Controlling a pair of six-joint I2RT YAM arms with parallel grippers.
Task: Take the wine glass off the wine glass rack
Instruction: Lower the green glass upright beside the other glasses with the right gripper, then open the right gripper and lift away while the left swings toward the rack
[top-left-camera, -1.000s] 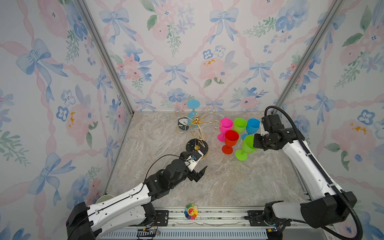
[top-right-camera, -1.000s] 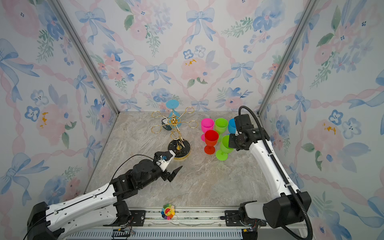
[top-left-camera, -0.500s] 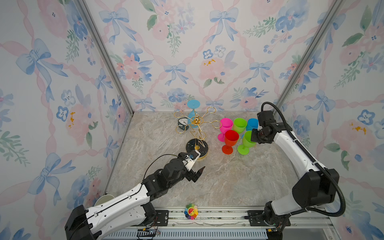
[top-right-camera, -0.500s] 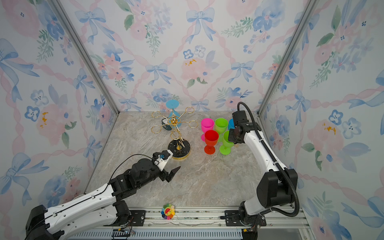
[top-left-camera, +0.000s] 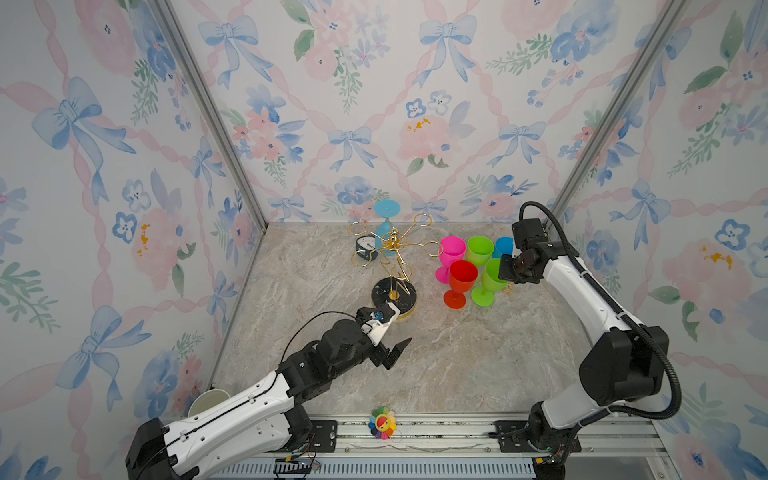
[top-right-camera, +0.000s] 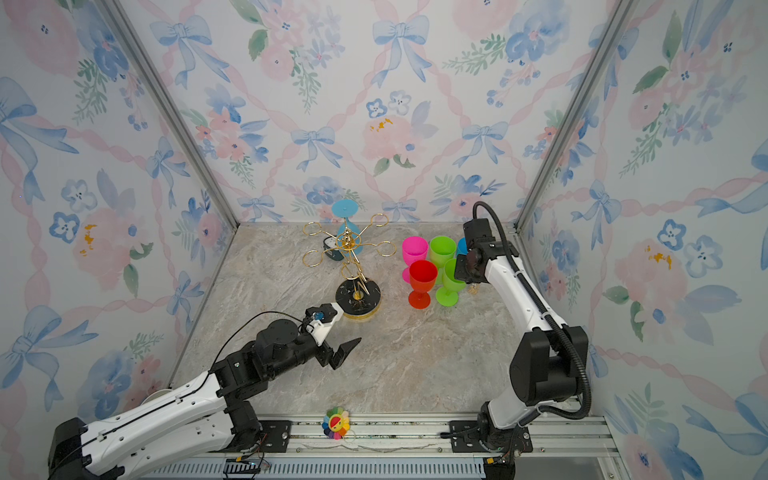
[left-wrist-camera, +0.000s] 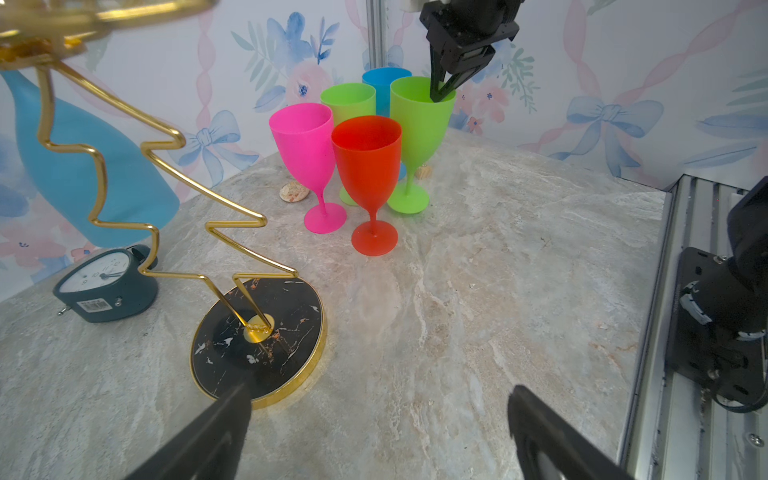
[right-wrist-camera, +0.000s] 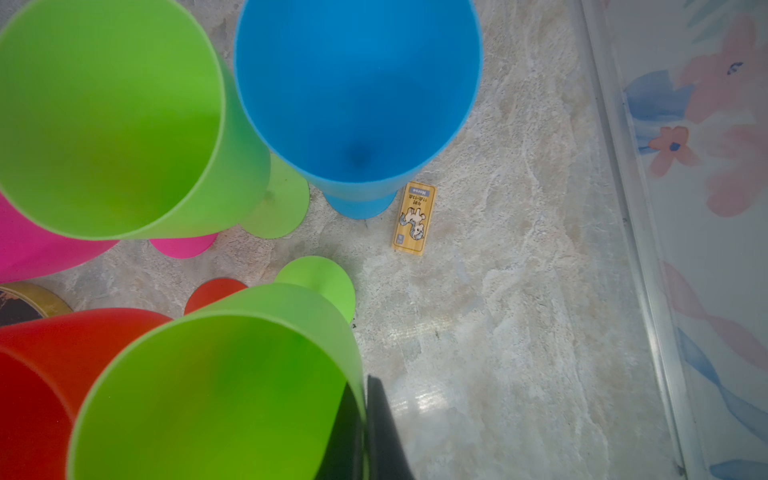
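Observation:
My right gripper needs to push the standing green glass gently to the narrow gap beside the red foot and let go of the glass's rim, because the gap is on the gripper's rack side.
The gold wire wine glass rack stands at the back on its black marbled base. A blue wine glass hangs upside down on a far arm. My right gripper is shut on the rim of a green wine glass, one finger inside the bowl and one outside. That glass stands upright beside the red one, its foot apparently on the table. My left gripper is open and empty, raised near the rack's base.
Red, pink, green and blue glasses crowd around the held one. A small clock sits behind the rack. A wooden tile and a shell lie nearby; a flower toy sits at the front rail.
My right arm has carried the green glass a little toward the back, closer to the other glasses, and its elbow has swung. The left arm has hardly moved.

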